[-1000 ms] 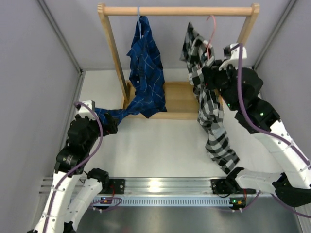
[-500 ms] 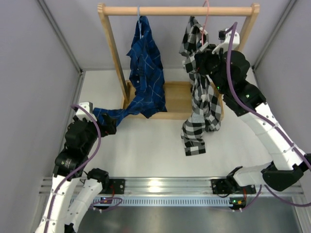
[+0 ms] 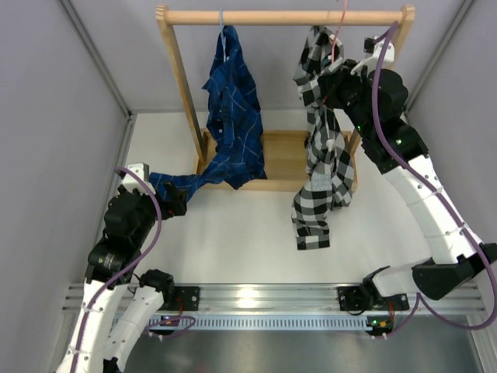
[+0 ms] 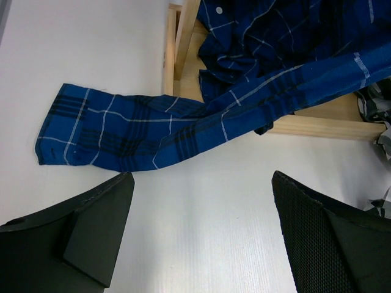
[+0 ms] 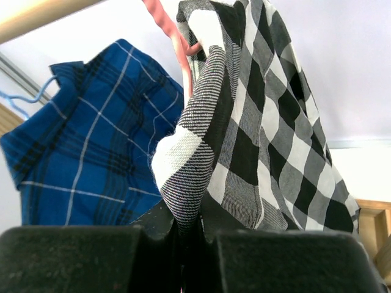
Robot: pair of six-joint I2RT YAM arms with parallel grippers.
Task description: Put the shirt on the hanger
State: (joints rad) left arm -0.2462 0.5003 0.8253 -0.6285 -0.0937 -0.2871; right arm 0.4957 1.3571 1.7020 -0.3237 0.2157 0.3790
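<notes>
Next, my right gripper eases down, settles the pink hanger [image 3: 336, 35] onto the wooden bar and releases the fold of the shirt, since the bar lies outward of the gripper.
The black-and-white check shirt [image 3: 322, 167] hangs from the right end of the wooden rail [image 3: 283, 16], its lower part resting on the table. The pink hanger [image 3: 336, 35] rises from its top to the rail. My right gripper [image 3: 332, 84] is shut on a fold of the shirt [image 5: 238, 140] near the collar, just under the pink hanger wire [image 5: 174, 43]. My left gripper [image 3: 175, 199] is open and empty, low over the table next to the blue sleeve [image 4: 122, 125].
A dark blue grid-lined shirt [image 3: 231, 109] hangs on a pale hanger at the left of the rail, one sleeve trailing on the table. The wooden rack base [image 3: 287, 159] and posts stand at the back. Grey walls close in both sides.
My right gripper has gone back with the check shirt and hanger to the rail. The shirt's lower part has swung left and rests on the table. The left arm stays still.
</notes>
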